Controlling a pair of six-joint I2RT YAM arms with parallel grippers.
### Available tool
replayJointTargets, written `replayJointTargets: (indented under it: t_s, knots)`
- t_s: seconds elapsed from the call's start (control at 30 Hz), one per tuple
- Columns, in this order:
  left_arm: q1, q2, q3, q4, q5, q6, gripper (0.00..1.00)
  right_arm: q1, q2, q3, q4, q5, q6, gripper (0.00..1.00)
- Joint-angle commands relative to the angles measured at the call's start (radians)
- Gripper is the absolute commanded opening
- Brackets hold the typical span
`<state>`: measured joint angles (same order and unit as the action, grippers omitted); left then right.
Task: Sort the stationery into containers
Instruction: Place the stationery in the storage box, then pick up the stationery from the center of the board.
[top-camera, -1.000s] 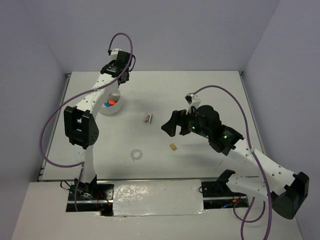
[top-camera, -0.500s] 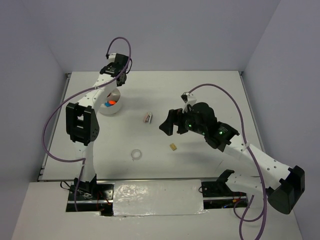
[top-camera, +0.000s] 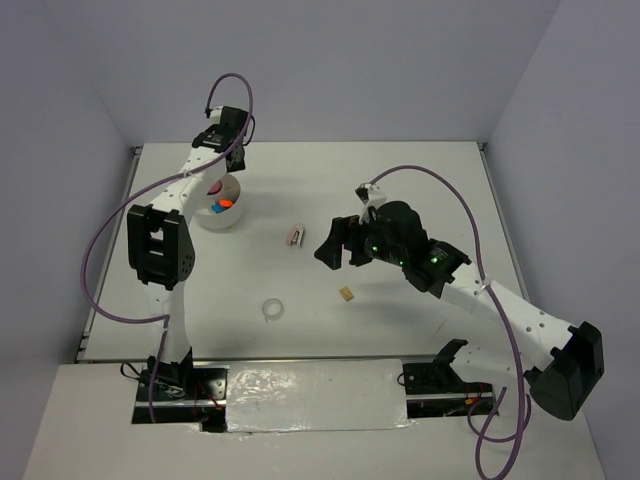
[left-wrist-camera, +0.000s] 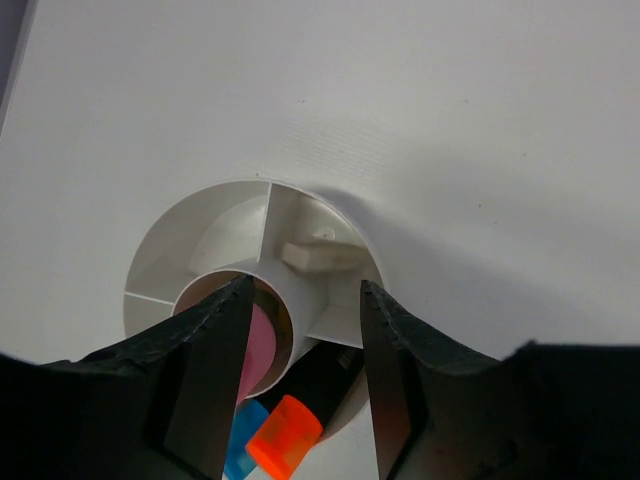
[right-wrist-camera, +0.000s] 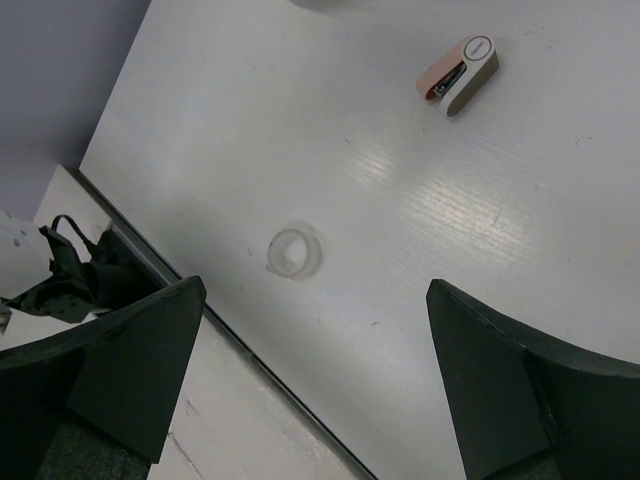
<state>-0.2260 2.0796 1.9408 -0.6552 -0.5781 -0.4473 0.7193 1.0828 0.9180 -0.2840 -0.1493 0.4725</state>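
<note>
My right gripper comes down and back onto the tan block (top-camera: 346, 294) next, since the block lies on the table below the fingers and nearer my base.
The round white divided container (left-wrist-camera: 190, 235) lies right under my left gripper (left-wrist-camera: 304, 290), whose fingers stand apart with nothing between them. Its centre tube holds a pink cylinder (left-wrist-camera: 262, 345). Two black markers, one orange-capped (left-wrist-camera: 285, 435) and one blue-capped (left-wrist-camera: 238, 455), lean in a near compartment, and a whitish block (left-wrist-camera: 315, 254) lies in another. From above, the container (top-camera: 222, 226) sits at the back left below the left gripper (top-camera: 232, 160). My right gripper (top-camera: 340, 255) hovers wide open over mid-table, near a pink-and-grey piece (top-camera: 295, 235), a tan block (top-camera: 346, 294) and a clear tape ring (top-camera: 272, 309).
In the right wrist view the tape ring (right-wrist-camera: 295, 252) lies ahead of the right gripper (right-wrist-camera: 315, 290), with the pink-and-grey piece (right-wrist-camera: 458, 72) farther off. The table's near edge and a dark cable bundle (right-wrist-camera: 75, 270) sit at the lower left.
My left gripper has opened above the container and drawn slightly back. The right arm has shifted a little to the left, still open.
</note>
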Motion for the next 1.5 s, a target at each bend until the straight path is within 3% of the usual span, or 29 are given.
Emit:
replayJointTargets:
  t_s: [0.0,0.27,0.43,0.53,0.6,0.67,0.97,1.07,1.17,1.2,1.37,1.47]
  knots:
    - [0.001,-0.053,-0.028,0.028,-0.002,-0.007,0.6,0.0,0.017,0.036,0.034,-0.004,-0.025,1.0]
    - [0.001,-0.09,-0.011,0.006,0.043,-0.011,0.65,0.002,0.066,0.054,0.03,0.002,-0.047,1.0]
    - [-0.01,-0.162,0.076,-0.046,0.243,-0.002,0.73,-0.003,0.244,0.099,-0.089,0.129,-0.158,0.98]
    - [-0.013,-0.229,0.092,-0.081,0.329,0.001,0.77,-0.003,0.368,0.14,-0.185,0.223,-0.179,0.91]
    - [-0.013,-0.309,0.042,-0.092,0.403,-0.002,0.8,-0.003,0.425,0.153,-0.222,0.257,-0.163,0.79]
    - [-0.013,-0.374,-0.011,-0.081,0.454,-0.002,0.82,-0.003,0.446,0.144,-0.234,0.257,-0.15,0.74]
    - [-0.013,-0.664,-0.311,-0.098,0.658,0.018,0.85,0.029,0.402,-0.028,-0.161,0.198,-0.115,0.66]
    - [-0.013,-0.699,-0.373,-0.106,0.679,0.024,0.85,0.038,0.422,-0.045,-0.161,0.2,-0.127,0.59]
    - [-0.013,-0.722,-0.41,-0.104,0.699,0.016,0.85,0.046,0.442,-0.064,-0.144,0.203,-0.132,0.57]
    - [-0.013,-0.725,-0.414,-0.107,0.701,0.012,0.92,0.049,0.445,-0.07,-0.139,0.203,-0.133,0.57]
    - [-0.013,-0.733,-0.427,-0.113,0.721,0.005,0.93,0.074,0.483,-0.065,-0.113,0.214,-0.159,0.56]
    - [-0.013,-0.736,-0.436,-0.112,0.735,-0.001,0.93,0.077,0.531,-0.045,-0.109,0.234,-0.173,0.5]
